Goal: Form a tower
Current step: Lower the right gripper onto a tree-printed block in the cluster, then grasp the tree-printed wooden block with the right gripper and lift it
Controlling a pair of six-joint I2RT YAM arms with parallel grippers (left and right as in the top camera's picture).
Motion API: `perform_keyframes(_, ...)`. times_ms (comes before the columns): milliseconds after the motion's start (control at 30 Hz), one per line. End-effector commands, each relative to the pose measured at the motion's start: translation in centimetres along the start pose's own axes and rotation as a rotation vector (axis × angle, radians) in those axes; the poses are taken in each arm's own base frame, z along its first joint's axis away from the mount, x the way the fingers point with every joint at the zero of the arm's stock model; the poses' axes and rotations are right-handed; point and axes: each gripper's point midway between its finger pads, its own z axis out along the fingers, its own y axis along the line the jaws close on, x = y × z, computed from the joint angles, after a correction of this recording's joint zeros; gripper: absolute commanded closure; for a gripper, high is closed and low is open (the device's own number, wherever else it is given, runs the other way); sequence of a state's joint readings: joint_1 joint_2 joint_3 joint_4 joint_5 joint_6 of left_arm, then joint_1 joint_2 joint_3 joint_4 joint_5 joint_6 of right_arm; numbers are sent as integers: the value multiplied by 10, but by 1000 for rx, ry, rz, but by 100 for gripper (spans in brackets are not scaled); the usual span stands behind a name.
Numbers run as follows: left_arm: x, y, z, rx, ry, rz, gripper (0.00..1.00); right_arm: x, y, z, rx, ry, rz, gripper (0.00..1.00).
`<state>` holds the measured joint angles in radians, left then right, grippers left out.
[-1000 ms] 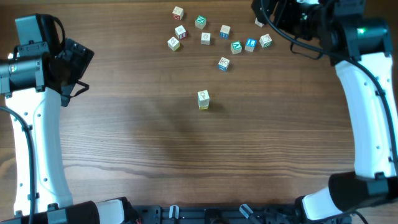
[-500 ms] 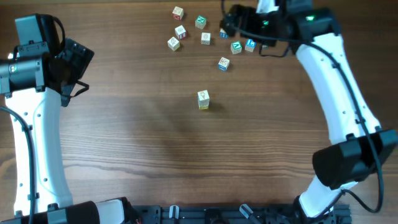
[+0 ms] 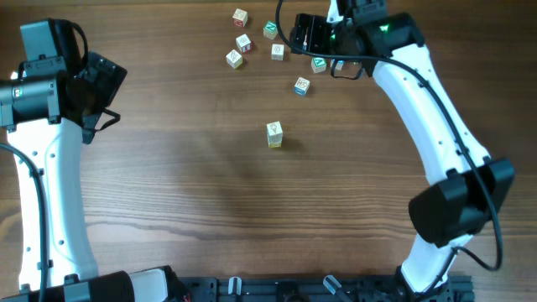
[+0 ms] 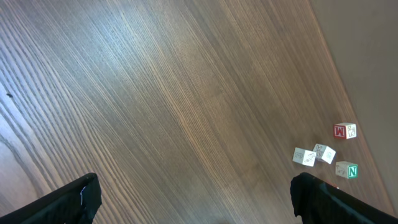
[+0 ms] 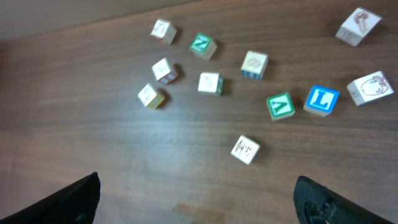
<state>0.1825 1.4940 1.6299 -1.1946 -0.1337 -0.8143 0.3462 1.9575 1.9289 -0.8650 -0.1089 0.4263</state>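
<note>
The pale wooden cube nearest the tower is below my right gripper and to its right in the wrist view, so my right gripper will move down and over onto that cube next.
The tower point(image 3: 274, 134) stands alone at the table's centre as a narrow stack of pale letter cubes. From above I see its pale top face and a yellow-marked side. My right gripper point(image 3: 300, 33) hovers open over the loose cubes at the far edge, well away from the tower. In the right wrist view my right gripper point(image 5: 199, 205) holds nothing, and a white cube point(image 5: 245, 149), a green cube point(image 5: 280, 106) and a blue L cube point(image 5: 322, 100) lie ahead of it. My left gripper point(image 3: 106, 80) is raised at the left, open and empty; the left wrist view shows my left gripper point(image 4: 199, 205) over bare wood.
Several loose cubes are scattered along the far edge, among them a green Z cube point(image 5: 203, 44) and one nearer cube point(image 3: 301, 85). A red M cube point(image 4: 345, 131) and a green N cube point(image 4: 346, 169) show by the table edge in the left wrist view.
My right arm has swung left from the far right corner to above the loose cubes. The left arm and the tower have not moved.
</note>
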Motion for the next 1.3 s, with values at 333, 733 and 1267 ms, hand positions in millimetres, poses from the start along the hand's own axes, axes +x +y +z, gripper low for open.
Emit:
perform_keyframes(333, -4, 1, -6, 10, -19, -13, 0, 57, -58, 144, 199, 151, 159, 0)
perform_keyframes(733, -5, 1, -6, 10, -20, -13, 0, 94, -68, 175, 268, 224, 270, 25)
perform_keyframes(1267, -4, 0, -6, 10, -19, -12, 0, 122, -69, 177, 412, 228, 200, 55)
